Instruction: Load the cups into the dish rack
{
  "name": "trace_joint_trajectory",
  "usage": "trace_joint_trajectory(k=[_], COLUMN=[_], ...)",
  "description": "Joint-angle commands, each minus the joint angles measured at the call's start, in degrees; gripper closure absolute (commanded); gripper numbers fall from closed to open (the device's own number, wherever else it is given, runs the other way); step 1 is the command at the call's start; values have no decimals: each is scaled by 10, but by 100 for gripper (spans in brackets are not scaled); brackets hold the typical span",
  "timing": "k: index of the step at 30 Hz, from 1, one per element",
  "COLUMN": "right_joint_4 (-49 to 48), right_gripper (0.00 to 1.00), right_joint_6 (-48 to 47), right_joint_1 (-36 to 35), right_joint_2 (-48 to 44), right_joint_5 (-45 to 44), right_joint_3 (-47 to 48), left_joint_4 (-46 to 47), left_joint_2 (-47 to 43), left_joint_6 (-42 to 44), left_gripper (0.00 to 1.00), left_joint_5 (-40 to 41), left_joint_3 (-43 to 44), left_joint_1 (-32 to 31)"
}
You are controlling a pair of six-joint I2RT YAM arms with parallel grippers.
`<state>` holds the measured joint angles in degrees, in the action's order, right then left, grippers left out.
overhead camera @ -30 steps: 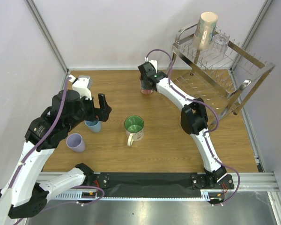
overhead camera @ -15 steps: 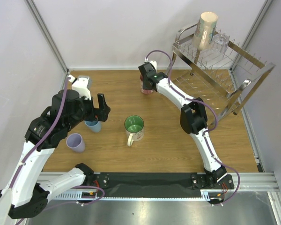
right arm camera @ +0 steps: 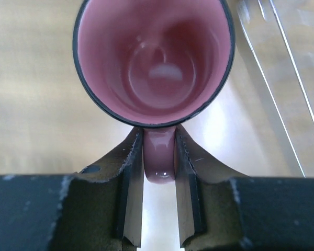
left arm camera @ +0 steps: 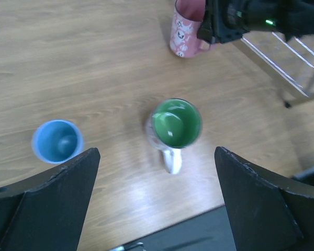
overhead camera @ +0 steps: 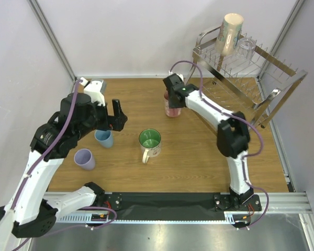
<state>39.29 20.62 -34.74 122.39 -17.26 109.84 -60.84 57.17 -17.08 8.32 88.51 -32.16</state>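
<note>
My left gripper moves to the right in the top view and down onto the pink mug's open rim (left arm camera: pixel 178 12) next, since my right gripper covers the mug's handle.
My right gripper (overhead camera: pixel 174 98) is shut on the handle (right arm camera: pixel 159 157) of the pink mug (overhead camera: pixel 172 108), which stays upright to the left of the dish rack (overhead camera: pixel 251 83). The right wrist view looks straight down into the mug (right arm camera: pixel 154 57). The beige mug (overhead camera: pixel 230 34) and the clear glass (overhead camera: pixel 246 47) sit on the rack's top tier. The white mug with green inside (overhead camera: pixel 149 140) stands mid-table. The light-blue tumbler (overhead camera: pixel 104 138) and the lavender tumbler (overhead camera: pixel 84 158) stand at the left. My left gripper (overhead camera: pixel 116 112) is open and empty above the table, with the green-inside mug (left arm camera: pixel 176 123) and the blue tumbler (left arm camera: pixel 57 141) below it.
The rack's lower wire shelf (right arm camera: pixel 282 63) lies just right of the pink mug. Grey walls and metal posts (overhead camera: pixel 55 42) enclose the table at the back and sides. A black strip (overhead camera: pixel 162 201) runs along the near edge.
My right gripper has carried the pink mug to the right and a little nearer, toward the rack. My left arm has shifted slightly to the right.
</note>
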Motion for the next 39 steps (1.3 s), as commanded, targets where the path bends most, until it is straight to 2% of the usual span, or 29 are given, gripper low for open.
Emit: trace_joint_trajectory(k=[1,5,7,8,10,12,16,19,23,26,30,37,39], right_joint_4=[-31,-54,-75,-80,-91,-92,-70,-78,-92,-86,-67,-29,-24], right_gripper=[100,100,100,100,100,100,100,100,100,100,100,100,97], right_joint_6=[-11,-5,-1,8,17,37,67,80,101,125,139,208,223], right_joint_1=[-22,-52,-67,-71,-85,-99,-160,-224,-285,-330,-381,-415,-418], right_joint_2=[-158,-300,-395,-454,-507,-557,-661,-698,-732,-732,-714,-723,-733], right_joint_5=[20,31,48,63,80,90,57,14,-47,-105,-137,-165,-162], right_joint_3=[-85,-246,-305,-367,-424,-494,-566,-620,-676,-691,-692,-719,-732], left_joint_4=[21,25,36,42,57,74,81,102,143,180,188,190,188], left_joint_2=[11,22,26,28,29,33,42,23,-24,-45,-45,-36,-35], left_joint_6=[-20,-42,-61,-78,-95,-122,-164,-215,-271,-306,-320,-356,-357], left_gripper=[3,7,7,7,7,7,7,8,10,12,12,13,14], left_joint_5=[-59,-104,-124,-147,-173,-178,-154,-146,-146,-203,-212,-194,-195], left_joint_3=[18,14,9,5,-6,-18,-30,-62,-164,-204,-219,-237,-236], left_joint_1=[6,5,4,3,-1,-30,-107,-147,-171,-173,-180,-183,-186])
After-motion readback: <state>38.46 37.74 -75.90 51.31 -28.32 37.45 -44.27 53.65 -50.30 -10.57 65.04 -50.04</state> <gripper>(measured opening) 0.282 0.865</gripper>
